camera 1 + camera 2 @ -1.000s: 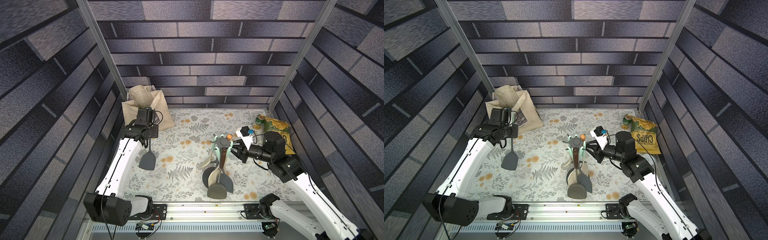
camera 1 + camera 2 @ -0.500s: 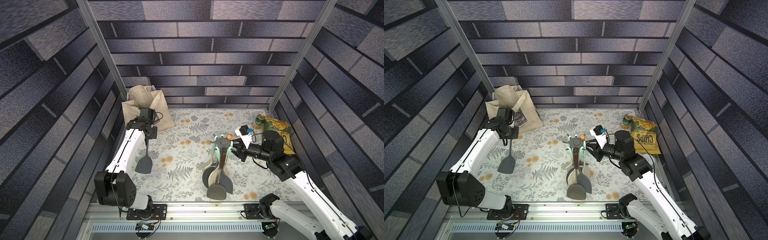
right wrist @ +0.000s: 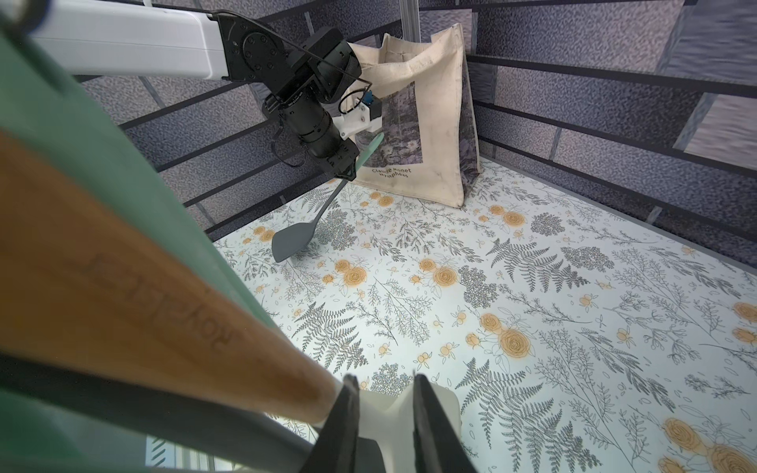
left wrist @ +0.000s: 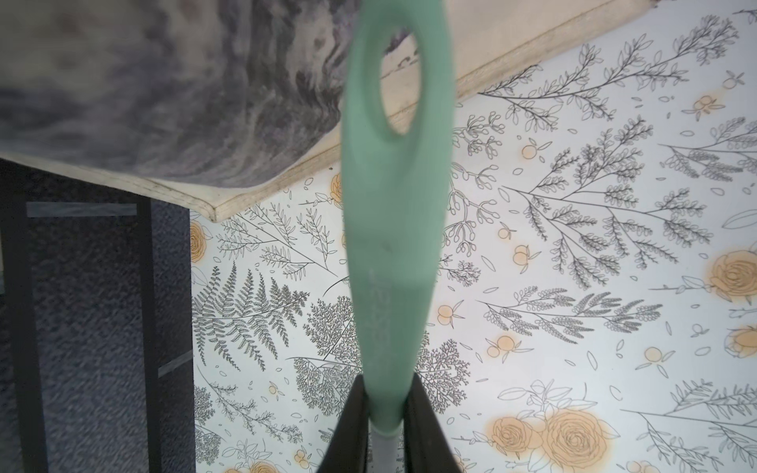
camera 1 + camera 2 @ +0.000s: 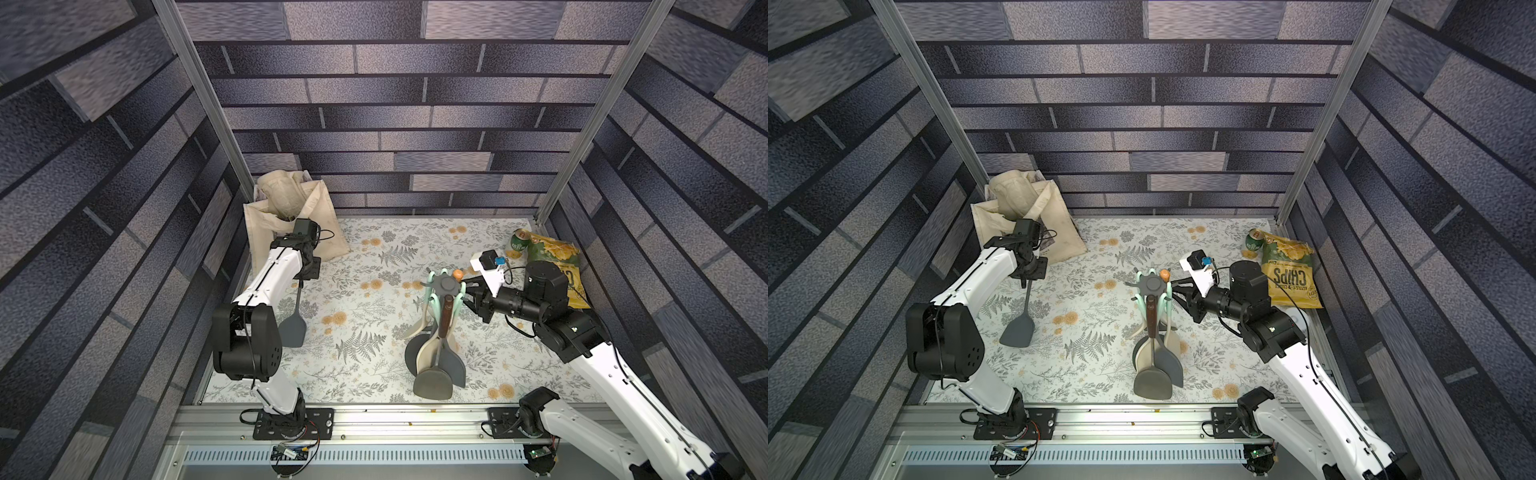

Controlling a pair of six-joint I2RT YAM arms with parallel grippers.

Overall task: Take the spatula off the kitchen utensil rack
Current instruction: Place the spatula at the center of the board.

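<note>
The left gripper lowers the handle onto the floral mat [image 5: 308,303] beside the tote bag and releases it next, because the spatula already hangs clear of the rack [image 5: 445,284].
The spatula [image 5: 293,330] has a mint-green handle [image 4: 393,245] and a grey blade [image 3: 293,241]. It hangs clear of the kitchen utensil rack [image 5: 445,284], far to its left, with the blade low over the floral mat. My left gripper [image 5: 301,281] is shut on the base of the handle, seen between its fingers [image 4: 356,413]. The rack [image 5: 1154,284] stands at centre with several utensils on its hooks. My right gripper [image 5: 467,291] is at the rack's right side. Its jaws [image 3: 383,381] stand narrowly apart, with nothing held between them, beside a wooden-handled utensil [image 3: 164,295].
A beige tote bag [image 5: 291,224] leans in the back left corner, just behind my left wrist. A yellow chips bag [image 5: 557,266] and a green can [image 5: 517,245] lie at the back right. Walls enclose three sides, and a metal rail [image 5: 374,419] runs along the front.
My left arm has folded up, its elbow rising near its base, and the spatula has sunk slightly toward the mat. The right arm and the rack have stayed still.
</note>
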